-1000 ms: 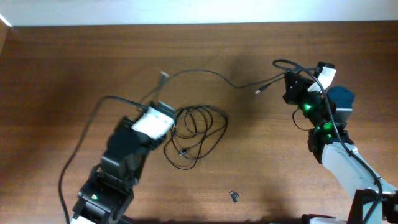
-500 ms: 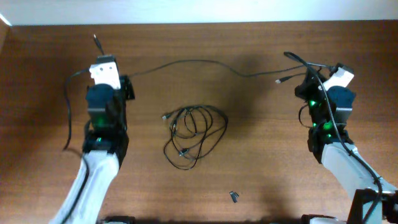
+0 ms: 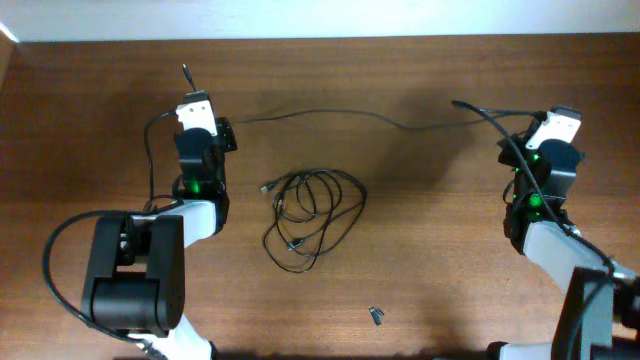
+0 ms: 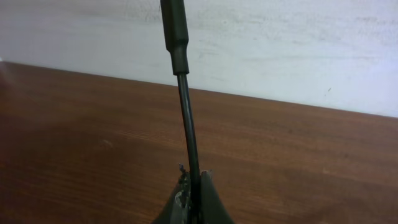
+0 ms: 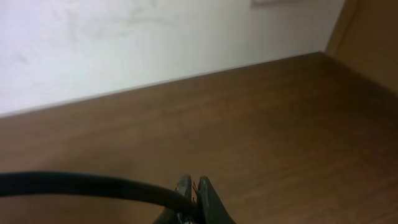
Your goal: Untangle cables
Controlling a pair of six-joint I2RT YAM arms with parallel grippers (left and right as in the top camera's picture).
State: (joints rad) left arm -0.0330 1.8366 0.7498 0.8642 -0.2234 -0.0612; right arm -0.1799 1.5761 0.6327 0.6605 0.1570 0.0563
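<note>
My right gripper lowers next, turning its fingers down, and releases the cable end, as the bare tabletop lies below that gripper, clear of the loose tangle.
A thin black cable is stretched across the far part of the table between my two grippers. My left gripper is shut on it near one end. In the left wrist view the cable rises from the shut jaws, with its plug end sticking up. My right gripper is shut on the other end. In the right wrist view the cable leaves the jaws to the left. A loose tangle of black cables lies at the table's centre, apart from both grippers.
A small dark object lies near the front edge, right of centre. A pale wall runs along the table's far edge. The arms' own cables loop beside each arm.
My left gripper has swung from beside the tangle toward the far edge and a little left, still holding one cable. My right gripper has moved further right. The cable still spans between them.
</note>
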